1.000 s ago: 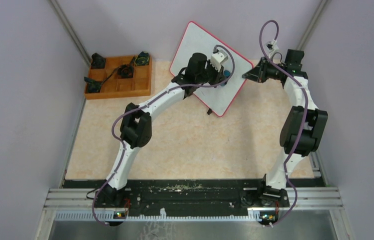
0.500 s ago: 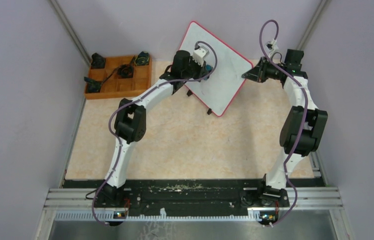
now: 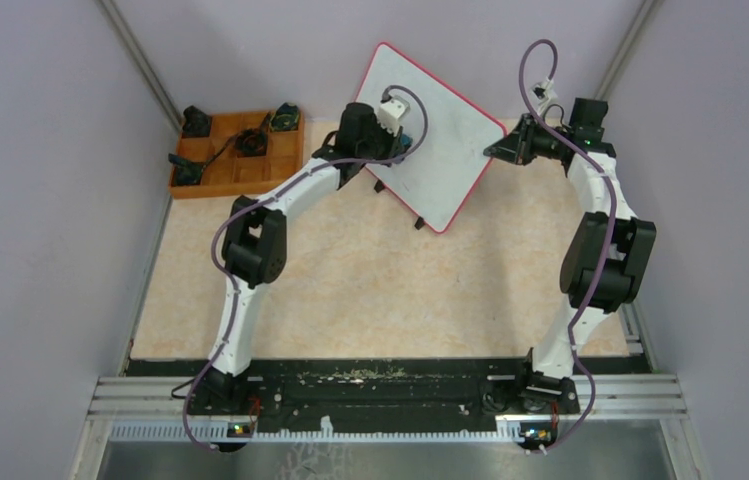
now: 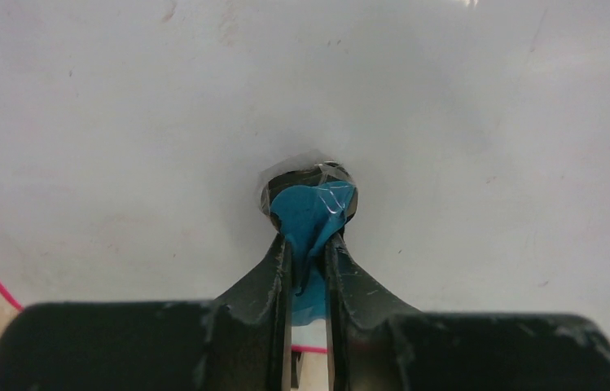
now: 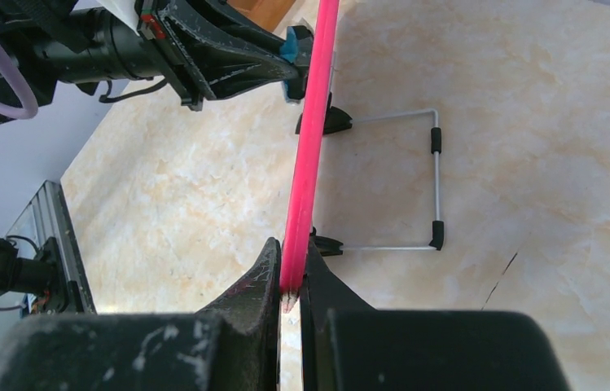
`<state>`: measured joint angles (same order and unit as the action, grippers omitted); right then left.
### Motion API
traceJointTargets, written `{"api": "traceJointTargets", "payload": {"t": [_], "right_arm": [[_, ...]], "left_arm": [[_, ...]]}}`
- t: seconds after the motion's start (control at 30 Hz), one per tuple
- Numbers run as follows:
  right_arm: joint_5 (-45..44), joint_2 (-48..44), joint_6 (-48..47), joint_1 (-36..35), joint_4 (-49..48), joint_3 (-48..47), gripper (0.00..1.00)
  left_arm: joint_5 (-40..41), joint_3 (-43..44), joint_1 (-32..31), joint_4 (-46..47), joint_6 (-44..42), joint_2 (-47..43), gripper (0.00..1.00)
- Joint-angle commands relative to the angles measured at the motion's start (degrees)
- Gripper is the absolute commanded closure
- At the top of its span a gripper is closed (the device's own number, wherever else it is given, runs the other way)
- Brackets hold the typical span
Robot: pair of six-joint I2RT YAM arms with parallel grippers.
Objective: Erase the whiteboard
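Note:
My left gripper needs to move off the board, back and down, and let go of the blue eraser point(image 4: 311, 213) on the bare tabletop, because the board looks nearly blank.
The whiteboard point(image 3: 445, 135) stands tilted at the back of the table, white with a red-pink frame. Its face point(image 4: 448, 122) looks blank apart from faint smudges. My left gripper point(image 3: 402, 143) is shut on a blue eraser point(image 4: 311, 213) and presses it against the board's left part. My right gripper point(image 3: 495, 150) is shut on the board's right edge; the pink frame point(image 5: 309, 155) runs up from between its fingers point(image 5: 262, 273). The left gripper and eraser also show in the right wrist view point(image 5: 289, 49).
An orange compartment tray point(image 3: 285, 172) with dark rolled-up ties sits at the back left. The board's wire stand with black feet point(image 5: 436, 183) rests on the tabletop behind the board. Purple walls close in on both sides.
My left gripper has slid the eraser leftward across the board, from its middle to its left part. The right gripper and the board have stayed put.

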<state>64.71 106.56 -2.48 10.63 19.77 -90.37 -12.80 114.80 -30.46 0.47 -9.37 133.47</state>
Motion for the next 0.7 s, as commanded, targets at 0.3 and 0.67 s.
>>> {"api": "traceJointTargets", "payload": {"t": [0.3,0.67], "right_arm": [[5.72,-1.50,2.99,-1.59,-4.16,-0.01,0.82],[2.33,-6.53,5.39,-1.12,-4.39,2.20,0.44]], "left_arm": [[2.06,-6.96,2.20,-10.16,-3.03,-20.53,0.96],[2.26,-16.22,9.16,-10.64,-3.24,-31.67,0.91]]}}
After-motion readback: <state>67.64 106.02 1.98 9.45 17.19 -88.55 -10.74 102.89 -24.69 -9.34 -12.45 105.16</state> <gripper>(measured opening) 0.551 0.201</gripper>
